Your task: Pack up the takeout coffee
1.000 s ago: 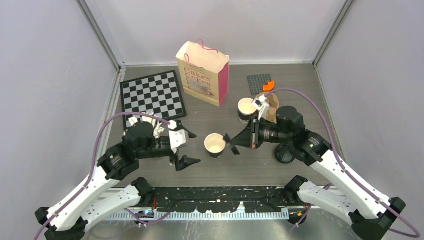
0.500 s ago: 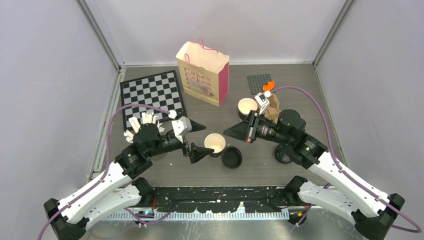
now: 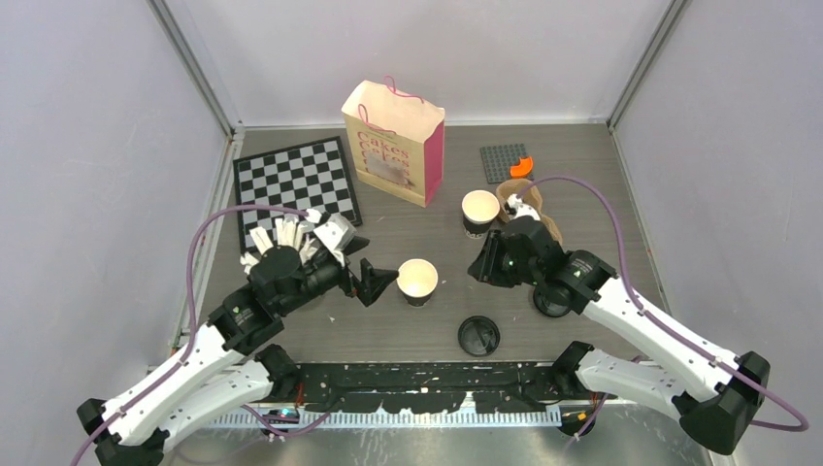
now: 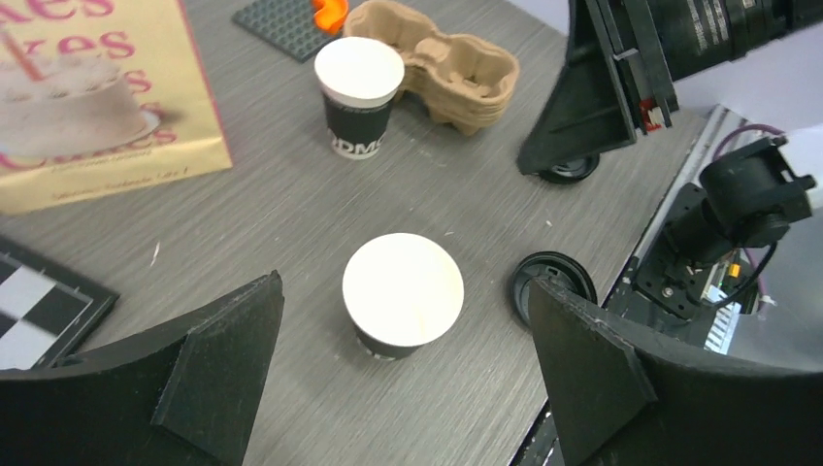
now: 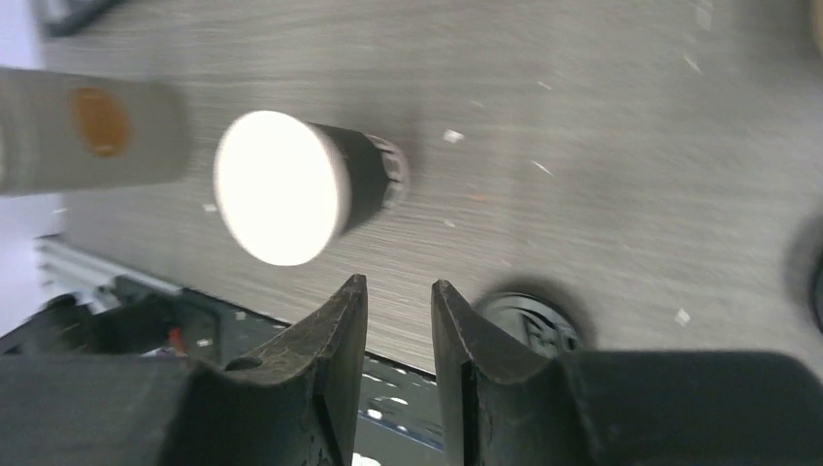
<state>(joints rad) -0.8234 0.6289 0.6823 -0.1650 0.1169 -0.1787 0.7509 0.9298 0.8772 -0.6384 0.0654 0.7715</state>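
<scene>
The near cup is uncovered, so my right gripper needs to move down and back onto the front black lid's rim, on the side facing the other lid.
One takeout coffee cup stands uncovered mid-table, black sleeve and white inside. A second uncovered cup stands behind it beside the brown carrier. A black lid lies flat near the front edge. Another lid lies partly under the right arm. My left gripper is wide open just left of the near cup, which shows between its fingers. My right gripper hangs right of that cup, jaws slightly apart and empty.
A "Cakes" paper bag stands at the back centre. A chessboard lies at the back left. A grey studded plate with an orange piece sits back right. White sticks show behind the left arm.
The right gripper let go of the lid, opened a little and drew back to the right. The lid ended up near the front edge. The left gripper moved in toward the near cup.
</scene>
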